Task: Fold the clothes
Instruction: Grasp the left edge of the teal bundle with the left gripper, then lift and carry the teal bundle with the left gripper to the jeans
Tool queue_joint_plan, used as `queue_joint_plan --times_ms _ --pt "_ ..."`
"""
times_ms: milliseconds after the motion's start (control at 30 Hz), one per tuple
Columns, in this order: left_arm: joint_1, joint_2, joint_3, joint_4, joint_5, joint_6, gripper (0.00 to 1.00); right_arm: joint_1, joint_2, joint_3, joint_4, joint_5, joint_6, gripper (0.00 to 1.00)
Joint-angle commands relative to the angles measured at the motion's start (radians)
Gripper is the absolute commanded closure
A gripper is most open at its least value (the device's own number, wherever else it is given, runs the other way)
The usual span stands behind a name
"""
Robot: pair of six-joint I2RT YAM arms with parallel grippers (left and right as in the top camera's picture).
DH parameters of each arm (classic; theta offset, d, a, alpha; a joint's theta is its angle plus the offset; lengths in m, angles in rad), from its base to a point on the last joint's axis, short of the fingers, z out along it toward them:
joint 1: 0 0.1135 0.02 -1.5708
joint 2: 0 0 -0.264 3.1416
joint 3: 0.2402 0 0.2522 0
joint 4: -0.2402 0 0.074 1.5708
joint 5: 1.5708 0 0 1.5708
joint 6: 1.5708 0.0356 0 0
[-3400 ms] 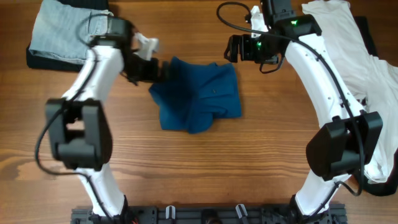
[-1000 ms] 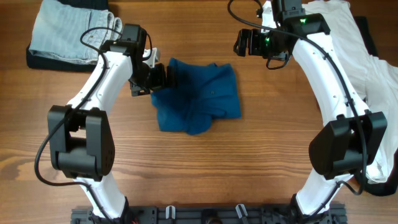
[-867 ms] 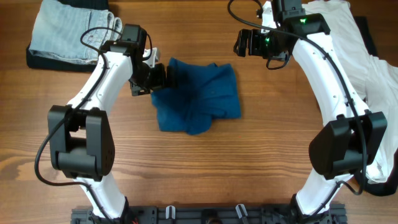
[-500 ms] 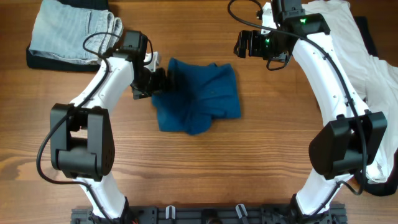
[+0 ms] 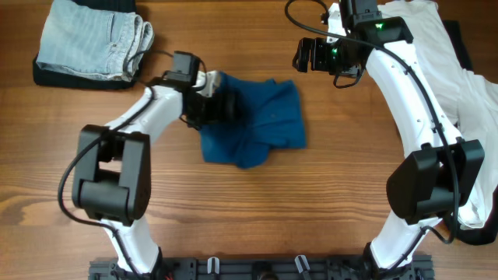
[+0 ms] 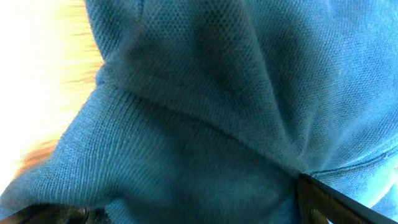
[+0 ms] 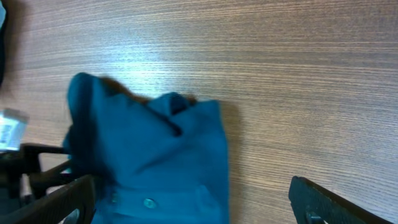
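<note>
I will push my left gripper to the right in the overhead view and close it on the bulging fabric, because most of the shirt is on that side of it.
The dark-blue shirt lies crumpled in the middle of the wooden table. My left gripper is down on the shirt's upper left part. In the left wrist view the blue fabric fills the frame and bulges between the spread fingers; the jaws look open. My right gripper hangs open and empty above the table, up and to the right of the shirt. The right wrist view shows the shirt, with a button, below its wide-apart fingers.
A folded pale denim piece lies on a dark cloth at the back left. A white garment is spread along the right edge, under the right arm.
My left gripper has moved right, from the shirt's left edge onto the fabric. The shirt's left side shifted slightly right with it. The right arm has not moved in the last second.
</note>
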Motion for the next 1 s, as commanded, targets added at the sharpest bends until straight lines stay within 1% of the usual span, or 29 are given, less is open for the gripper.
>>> queue_joint_plan --times_ms 0,33,67,100,133,167,300,367,433,567,600,700,833,967 --pt "-0.080 0.077 -0.011 0.077 0.040 -0.006 0.00 -0.001 -0.005 -0.009 -0.008 -0.003 0.015 0.00" --pt "-0.085 0.081 -0.011 0.080 0.034 -0.006 0.04 -0.001 -0.005 -0.009 -0.014 -0.003 0.014 0.00" --pt "-0.085 0.081 -0.011 0.079 0.032 -0.005 0.20 -0.001 -0.005 -0.009 -0.021 -0.002 0.014 0.00" --pt "-0.082 0.081 -0.011 0.079 0.032 -0.005 0.59 -0.001 -0.005 -0.009 -0.026 -0.002 0.013 0.00" --pt "-0.079 0.081 -0.011 0.079 0.033 -0.005 0.82 -0.001 -0.005 -0.009 -0.029 -0.002 0.011 0.00" --pt "-0.077 0.081 -0.011 0.080 0.033 -0.005 0.96 -0.001 -0.005 -0.009 -0.031 -0.002 0.011 0.00" --pt "-0.072 0.080 -0.011 0.082 0.027 0.018 0.96 -0.001 -0.005 -0.009 -0.032 -0.002 0.012 0.00" --pt "-0.048 0.076 -0.010 0.082 0.026 0.018 0.96 -0.001 -0.005 -0.009 -0.035 -0.002 0.011 0.00" --pt "0.013 0.046 -0.009 0.079 0.036 0.016 0.96 -0.001 -0.005 -0.009 -0.035 -0.002 0.011 0.00" --pt "0.151 -0.077 -0.009 0.073 0.083 -0.023 0.96 -0.001 -0.005 -0.009 -0.034 -0.002 0.010 0.00" --pt "0.205 -0.136 -0.009 0.073 0.090 -0.063 0.96 -0.001 -0.005 -0.009 -0.033 -0.001 0.011 0.00" --pt "0.288 -0.243 -0.009 0.075 0.117 -0.097 0.96 -0.001 -0.005 -0.009 -0.028 -0.002 0.010 0.00" --pt "0.341 -0.364 -0.009 0.096 0.137 -0.143 0.96 -0.001 -0.005 -0.009 -0.022 -0.002 0.011 0.00" --pt "0.340 -0.439 -0.009 0.190 0.146 -0.205 0.96 -0.001 -0.005 -0.009 -0.022 -0.002 0.011 0.00"
